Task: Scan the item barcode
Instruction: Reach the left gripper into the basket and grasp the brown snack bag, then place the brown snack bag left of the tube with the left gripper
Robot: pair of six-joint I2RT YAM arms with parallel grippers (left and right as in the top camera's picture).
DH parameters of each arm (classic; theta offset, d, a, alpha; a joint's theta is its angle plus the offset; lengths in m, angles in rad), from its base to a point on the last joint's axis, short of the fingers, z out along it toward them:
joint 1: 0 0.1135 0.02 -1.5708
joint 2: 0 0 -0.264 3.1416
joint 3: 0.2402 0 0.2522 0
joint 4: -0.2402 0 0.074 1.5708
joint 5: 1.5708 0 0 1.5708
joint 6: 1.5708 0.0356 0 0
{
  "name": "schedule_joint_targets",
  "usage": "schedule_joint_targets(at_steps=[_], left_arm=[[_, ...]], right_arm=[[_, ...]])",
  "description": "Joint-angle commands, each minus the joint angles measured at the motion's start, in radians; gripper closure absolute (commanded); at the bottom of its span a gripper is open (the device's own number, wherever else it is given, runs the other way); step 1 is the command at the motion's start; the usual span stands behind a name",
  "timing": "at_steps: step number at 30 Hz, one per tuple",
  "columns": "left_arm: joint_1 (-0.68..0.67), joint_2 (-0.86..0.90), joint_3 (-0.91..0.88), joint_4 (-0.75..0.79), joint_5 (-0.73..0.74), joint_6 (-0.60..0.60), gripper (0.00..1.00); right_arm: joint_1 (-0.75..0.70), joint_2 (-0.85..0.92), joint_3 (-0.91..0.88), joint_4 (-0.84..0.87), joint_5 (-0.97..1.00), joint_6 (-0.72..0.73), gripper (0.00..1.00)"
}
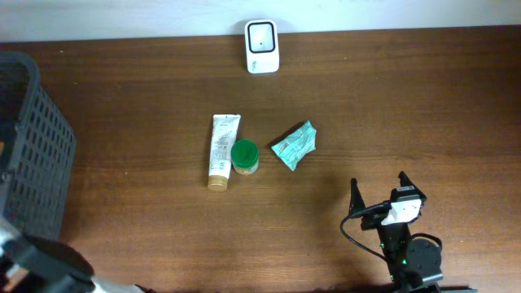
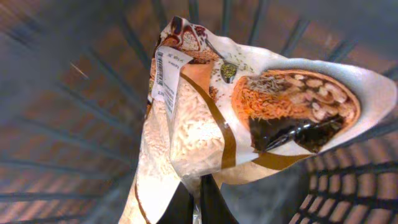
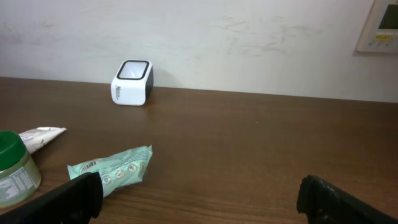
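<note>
The left gripper lifts the rice pouch over the basket's rim next. Then it lowers and releases it on the tabletop (image 1: pixel 177 152) beside the white tube, where bare space shows.
In the left wrist view my left gripper (image 2: pixel 198 204) is shut on the lower edge of a rice pouch (image 2: pixel 261 118), a white and orange item printed with a bowl of food. A white barcode label (image 2: pixel 165 73) runs down the pouch's left side. Dark basket mesh surrounds the pouch. The white scanner (image 1: pixel 262 46) stands at the table's far edge and also shows as the scanner (image 3: pixel 132 83) by the wall. My right gripper (image 1: pixel 379 191) rests open near the front right, with nothing between its fingers (image 3: pixel 74 196).
A dark mesh basket (image 1: pixel 32 146) fills the left edge. Mid-table lie a white tube (image 1: pixel 222 150), a green-lidded jar (image 1: pixel 244 156) and a green packet (image 1: pixel 294 146). The left arm (image 1: pixel 45 264) sits at the bottom left corner.
</note>
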Motion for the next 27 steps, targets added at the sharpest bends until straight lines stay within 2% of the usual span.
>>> schedule_joint_targets(at_steps=[1, 4, 8, 10, 12, 14, 17, 23, 27], left_arm=[[-0.027, -0.169, 0.024, 0.06, 0.004, -0.035, 1.0], [-0.101, -0.271, 0.024, 0.1, 0.004, -0.036, 1.0], [-0.296, -0.41, 0.024, 0.104, -0.001, -0.057, 1.0], [-0.458, -0.449, 0.024, -0.01, 0.002, -0.165, 1.0], [-0.546, -0.442, 0.024, -0.132, 0.004, -0.211, 1.0], [-0.663, -0.391, 0.024, -0.297, 0.003, -0.224, 1.0], [-0.777, -0.246, 0.022, -0.428, 0.0, -0.223, 1.0], [-0.827, 0.088, -0.05, -0.376, 0.002, -0.223, 1.0], [-0.872, 0.243, -0.056, -0.37, 0.005, -0.223, 1.0]], right_arm=[[0.005, -0.006, -0.007, -0.005, 0.002, 0.007, 0.02], [0.005, -0.006, -0.007, -0.005, 0.002, 0.007, 0.02], [0.005, -0.006, -0.007, -0.005, 0.002, 0.007, 0.02], [0.005, -0.006, -0.007, -0.005, 0.002, 0.007, 0.02], [0.005, -0.006, -0.007, -0.005, 0.002, 0.007, 0.02], [0.005, -0.006, -0.007, -0.005, 0.002, 0.007, 0.02], [0.005, -0.006, -0.007, -0.005, 0.002, 0.007, 0.02], [0.005, -0.006, -0.007, -0.005, 0.002, 0.007, 0.02], [0.005, -0.006, -0.007, -0.005, 0.002, 0.007, 0.02]])
